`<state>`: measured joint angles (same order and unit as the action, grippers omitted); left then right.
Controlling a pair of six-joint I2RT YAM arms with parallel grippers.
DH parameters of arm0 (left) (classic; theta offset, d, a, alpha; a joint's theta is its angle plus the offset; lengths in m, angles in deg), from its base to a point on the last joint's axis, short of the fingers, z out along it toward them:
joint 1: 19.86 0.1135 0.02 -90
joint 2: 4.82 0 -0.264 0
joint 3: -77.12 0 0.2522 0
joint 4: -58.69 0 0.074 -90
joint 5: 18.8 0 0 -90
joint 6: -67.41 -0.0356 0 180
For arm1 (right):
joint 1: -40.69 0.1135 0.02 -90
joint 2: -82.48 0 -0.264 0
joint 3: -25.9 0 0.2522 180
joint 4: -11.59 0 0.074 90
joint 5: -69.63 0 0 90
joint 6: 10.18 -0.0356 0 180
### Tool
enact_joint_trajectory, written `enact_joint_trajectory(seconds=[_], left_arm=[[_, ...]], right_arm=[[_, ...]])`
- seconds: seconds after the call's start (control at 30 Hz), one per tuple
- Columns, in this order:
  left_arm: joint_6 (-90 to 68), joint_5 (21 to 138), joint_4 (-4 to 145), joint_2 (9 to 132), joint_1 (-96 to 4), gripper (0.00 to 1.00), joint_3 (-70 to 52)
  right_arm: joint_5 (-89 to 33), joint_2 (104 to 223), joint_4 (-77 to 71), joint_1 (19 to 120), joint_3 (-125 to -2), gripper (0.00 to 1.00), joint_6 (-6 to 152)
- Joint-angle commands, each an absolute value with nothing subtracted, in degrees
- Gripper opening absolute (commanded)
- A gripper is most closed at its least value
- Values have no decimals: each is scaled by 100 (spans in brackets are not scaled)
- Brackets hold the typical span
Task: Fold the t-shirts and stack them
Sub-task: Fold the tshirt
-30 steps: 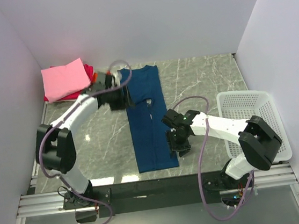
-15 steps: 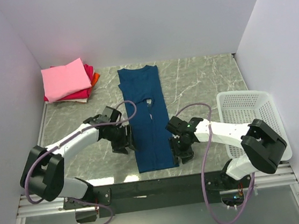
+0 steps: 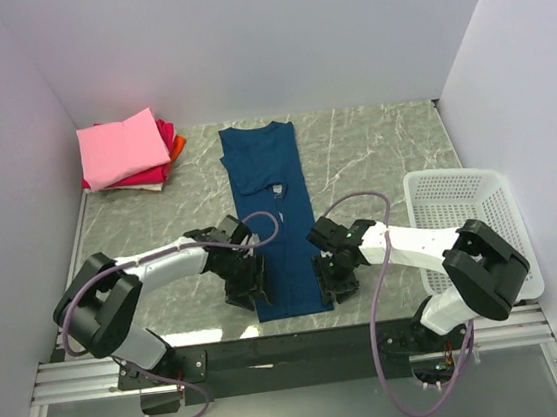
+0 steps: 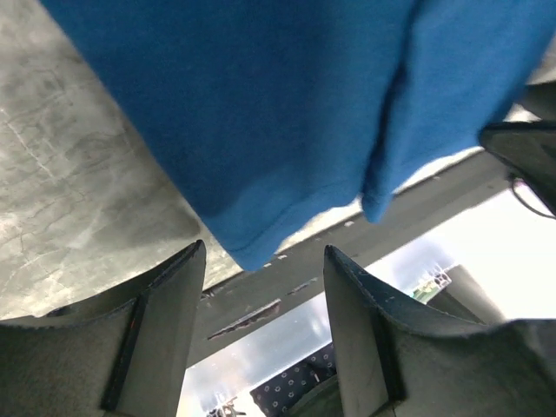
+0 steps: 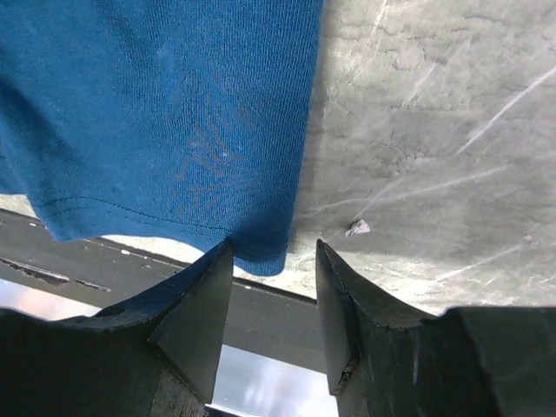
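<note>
My left gripper is still above the hem corner farther from the basket (image 4: pixel 251 255), and it should move down and back onto that corner next.
The dark blue t-shirt (image 3: pixel 275 224) lies on the table folded into a long narrow strip, collar at the far end, hem at the near edge. My left gripper (image 3: pixel 248 290) is open at the hem's left corner; that corner (image 4: pixel 252 252) sits just ahead of the gap in the left wrist view. My right gripper (image 3: pixel 334 288) is open at the hem's right corner, which (image 5: pixel 265 256) lies between the fingertips in the right wrist view. Neither holds cloth. A stack of folded shirts, pink (image 3: pixel 123 148) on top of magenta-red and orange, sits at the far left.
A white mesh basket (image 3: pixel 472 227) stands at the right. The table's near edge and black rail (image 3: pixel 294 343) run just below the hem. Walls close the table on three sides.
My left gripper has swung from the shirt's collar end down along its left side to the hem corner. My right gripper has shifted slightly nearer along the right edge.
</note>
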<state>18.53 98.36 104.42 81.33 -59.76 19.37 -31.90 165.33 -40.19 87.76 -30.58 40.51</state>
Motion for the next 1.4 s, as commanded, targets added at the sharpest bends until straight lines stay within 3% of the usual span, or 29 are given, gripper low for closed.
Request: enact_joint_trajectory(seconds=[0.0,0.3,0.53,0.73,0.87,0.93,1.1,1.37], left_arm=[[2108,9521,10592,8272,-6116,62,1871],[2390,9299,10524,8210,-6266,58,2081],[2347,9528,10085,8579,-6380,45,2292],[2329,9590,9847,8729,-6398,21,2530],[2399,9467,9759,8685,-6398,2,2705],[2434,9458,9698,8694,-6415,0,2828],[2513,9239,9768,8571,-6415,0,3013],[2636,9221,9821,8325,-6407,0,3048]], right_arm=[[-3197,16589,-3820,8815,-2988,50,4123],[-3197,16598,-3785,8815,-2926,49,4132],[-3206,16598,-3776,8824,-2935,47,4123],[-3398,16633,-3715,8815,-2874,29,4185],[-3408,16615,-3750,8815,-2733,7,4194],[-3364,16546,-3846,8815,-2654,1,4167],[-3101,16282,-4118,8806,-2575,5,3983],[-2881,16141,-4312,8789,-2522,23,3851]])
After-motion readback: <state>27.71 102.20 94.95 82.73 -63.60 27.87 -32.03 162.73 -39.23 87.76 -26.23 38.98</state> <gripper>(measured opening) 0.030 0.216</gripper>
